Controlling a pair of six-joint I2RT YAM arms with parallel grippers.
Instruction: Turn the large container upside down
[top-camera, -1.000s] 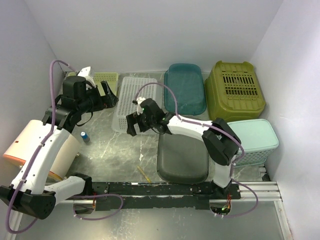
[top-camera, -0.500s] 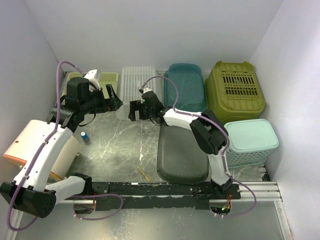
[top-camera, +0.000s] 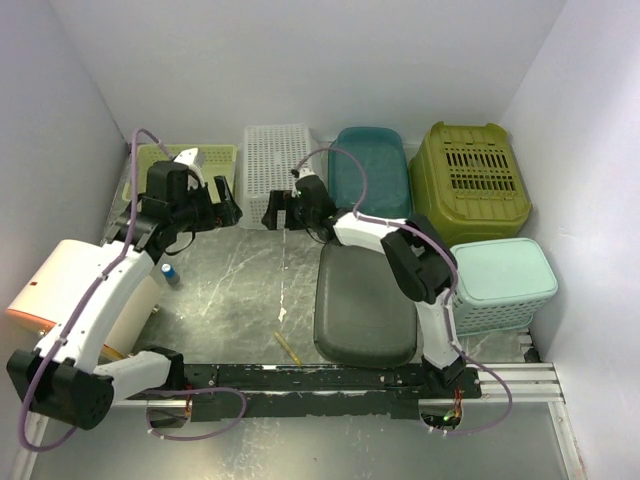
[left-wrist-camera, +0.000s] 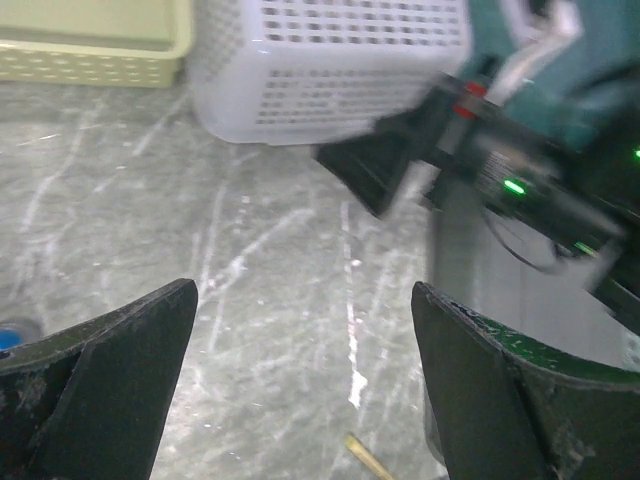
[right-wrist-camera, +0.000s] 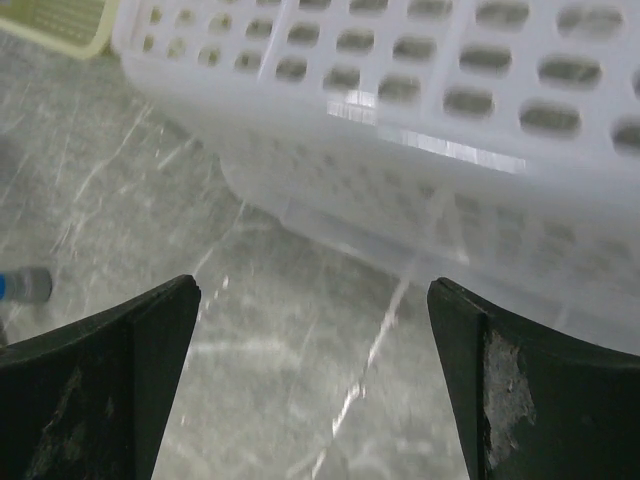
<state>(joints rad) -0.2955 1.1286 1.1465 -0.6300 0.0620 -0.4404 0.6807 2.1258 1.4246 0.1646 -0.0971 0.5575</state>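
Observation:
The basket's open side faces up, so I should move my left gripper outward, down and to the left in the top view, onto the yellow-green basket's near rim.
The large white perforated container lies at the back wall with its holed base facing up. It also shows in the left wrist view and fills the top of the right wrist view. My left gripper is open and empty just left of the container's near end, over bare table. My right gripper is open and empty right in front of the container's near wall, not touching it. The right gripper's black body shows in the left wrist view.
A yellow-green basket stands left of the container. A teal tub, an olive crate and a mint basket stand to the right. A dark grey lid, a blue-capped bottle and a yellow stick lie nearer.
The white container has moved from mid-table back to the wall. Only the right gripper moved back with it; both now stand just short of its near end.

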